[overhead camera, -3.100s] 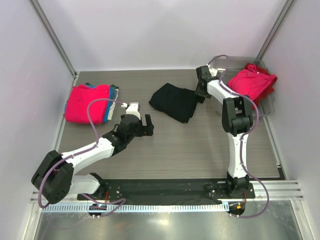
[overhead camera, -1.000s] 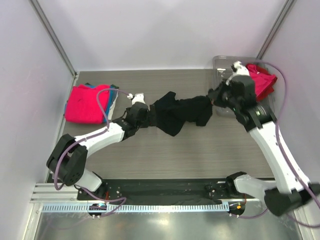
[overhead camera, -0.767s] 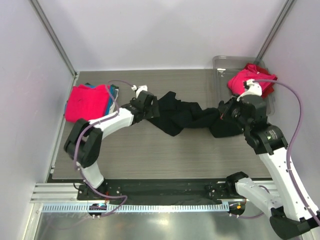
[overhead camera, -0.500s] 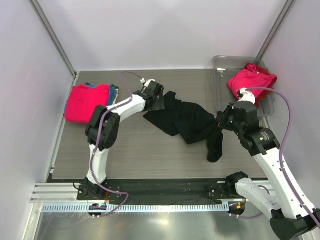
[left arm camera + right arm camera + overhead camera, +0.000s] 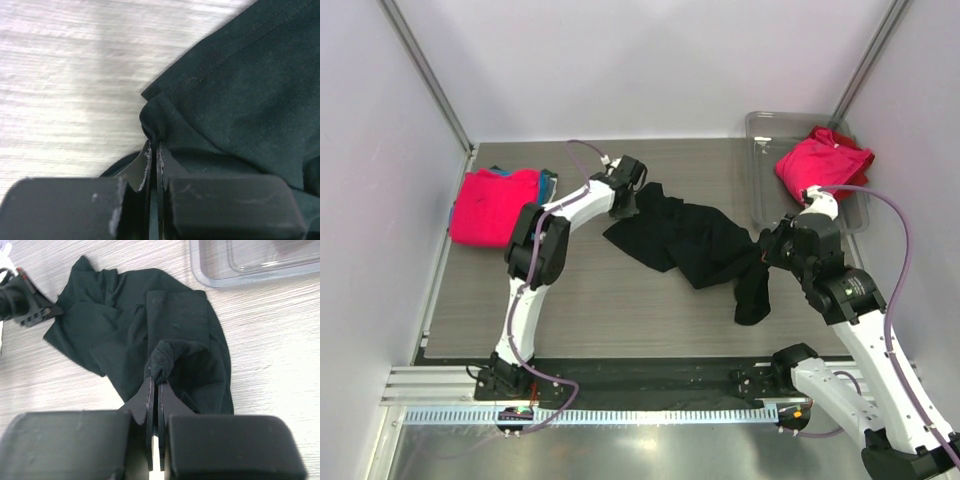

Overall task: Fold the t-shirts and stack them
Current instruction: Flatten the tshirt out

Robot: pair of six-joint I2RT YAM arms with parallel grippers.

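Observation:
The black t-shirt (image 5: 685,240) lies crumpled, so my right gripper draws away from my left gripper next. It then lowers to the table near the tray.
A large black t-shirt (image 5: 685,240) lies crumpled across the middle of the table. My left gripper (image 5: 632,203) is shut on its far left corner; in the left wrist view a pinch of black t-shirt (image 5: 215,100) sits between the tips of the left gripper (image 5: 154,142). My right gripper (image 5: 767,252) is shut on the shirt's right side, and a black flap hangs down below it. In the right wrist view the black t-shirt (image 5: 125,330) bunches at the tips of the right gripper (image 5: 155,379). Folded pink t-shirts (image 5: 495,206) are stacked at far left over a teal one. A pink-and-red t-shirt (image 5: 823,165) lies in the tray.
A clear grey plastic tray (image 5: 766,150) stands at the back right, its near corner (image 5: 240,270) showing in the right wrist view. The left arm's purple cable loops above the table near the pink stack. White walls close in the table on three sides.
The left gripper has swung to the shirt's far left corner and shut on it. The right gripper has pulled its end of the shirt toward me, spreading the cloth.

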